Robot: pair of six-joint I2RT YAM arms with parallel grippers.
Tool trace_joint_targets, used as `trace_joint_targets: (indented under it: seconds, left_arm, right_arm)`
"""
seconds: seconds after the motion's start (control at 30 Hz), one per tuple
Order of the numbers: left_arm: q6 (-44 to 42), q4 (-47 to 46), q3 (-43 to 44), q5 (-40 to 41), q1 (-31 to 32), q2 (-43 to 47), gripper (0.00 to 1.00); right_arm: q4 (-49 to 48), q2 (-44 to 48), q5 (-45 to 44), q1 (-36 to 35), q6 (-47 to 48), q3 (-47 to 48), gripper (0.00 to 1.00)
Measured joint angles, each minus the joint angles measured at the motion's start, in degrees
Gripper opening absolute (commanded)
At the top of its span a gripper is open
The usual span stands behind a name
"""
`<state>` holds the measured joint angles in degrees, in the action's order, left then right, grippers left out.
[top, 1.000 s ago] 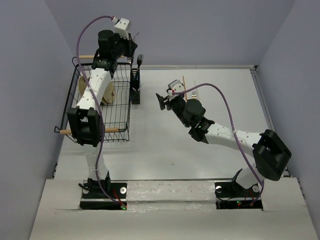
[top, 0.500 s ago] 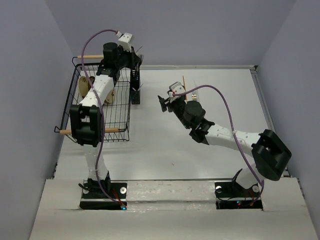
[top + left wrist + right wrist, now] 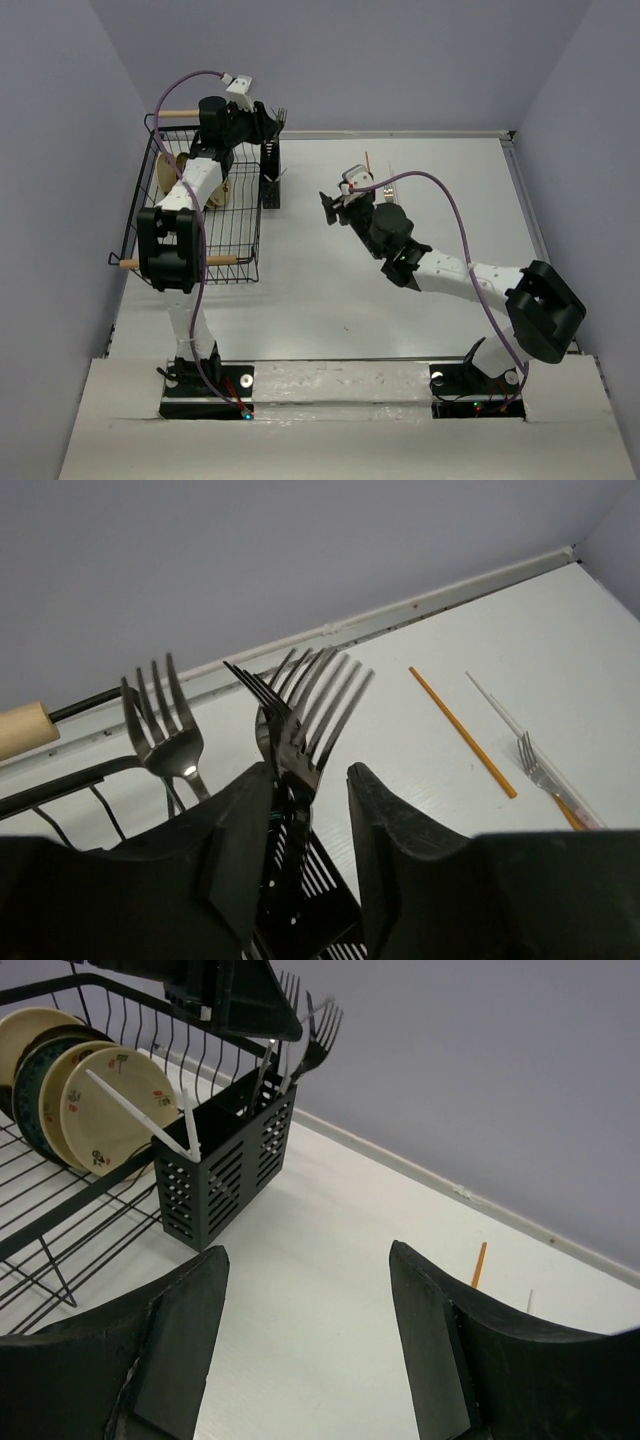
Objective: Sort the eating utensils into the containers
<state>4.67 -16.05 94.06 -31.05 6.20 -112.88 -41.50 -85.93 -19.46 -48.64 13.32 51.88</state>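
I will move my right gripper to the right in the top view, and tilt and lower it onto that fork, because a fork is still outside the container.
A black slotted container stands beside the dish rack, with several forks upright in it. My left gripper hovers right over it, open. A dark fork stands between the jaws, leaning on the left finger, with a gap to the right one. Another fork stands further left. On the table lie an orange chopstick, a fork and a thin white stick. My right gripper is open and empty above the table, facing the container.
The big black wire dish rack with wooden handles fills the left side and holds round plates. Two white sticks lean in the container's near end. The back wall runs just behind the container.
My left gripper has opened and let go of the fork, which now stands in the container; the wrist has come down. The right arm has barely moved.
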Motion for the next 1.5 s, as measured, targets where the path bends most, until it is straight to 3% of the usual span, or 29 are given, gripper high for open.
trace_joint_targets:
  seconds: [0.17,0.3,0.4,0.53,0.63,0.87,1.03,1.23,1.5]
  left_arm:
    - [-0.09,-0.55,-2.01,-0.20,-0.55,0.48,0.61]
    - [0.07,-0.63,-2.60,-0.35,-1.03,1.77,0.62]
    - [0.22,-0.70,-2.86,-0.72,-1.51,4.22,0.65]
    - [0.07,-0.61,-4.61,-1.38,-2.21,10.10,0.67]
    - [0.04,-0.92,-4.98,-1.73,-2.54,14.67,0.68]
    - [-2.03,1.29,-7.37,-1.46,-2.51,25.24,0.72]
    - [-7.82,4.24,-15.63,-0.83,-2.51,34.82,0.77]
    - [-12.09,5.16,-24.96,-0.44,-2.51,43.65,0.78]
    - [-12.48,4.09,-27.76,-1.73,-2.51,46.07,0.78]
  right_arm:
    - [3.34,0.09,-2.25,0.90,-2.34,0.57,0.72]
    - [13.07,0.09,-4.15,4.04,-8.02,3.72,0.70]
    - [21.92,0.44,-2.36,9.33,-15.06,6.36,0.60]
    - [32.50,1.66,2.64,22.10,-23.82,6.29,0.45]
    - [38.53,0.52,3.74,27.02,-26.51,6.38,0.40]
    - [47.78,-11.17,11.23,28.00,-28.55,9.05,0.39]
    - [51.47,-17.79,13.05,27.98,-28.59,12.61,0.39]
    - [52.70,-19.10,11.98,27.98,-28.98,13.44,0.39]
    - [53.57,-19.08,9.70,28.00,-28.98,13.44,0.39]
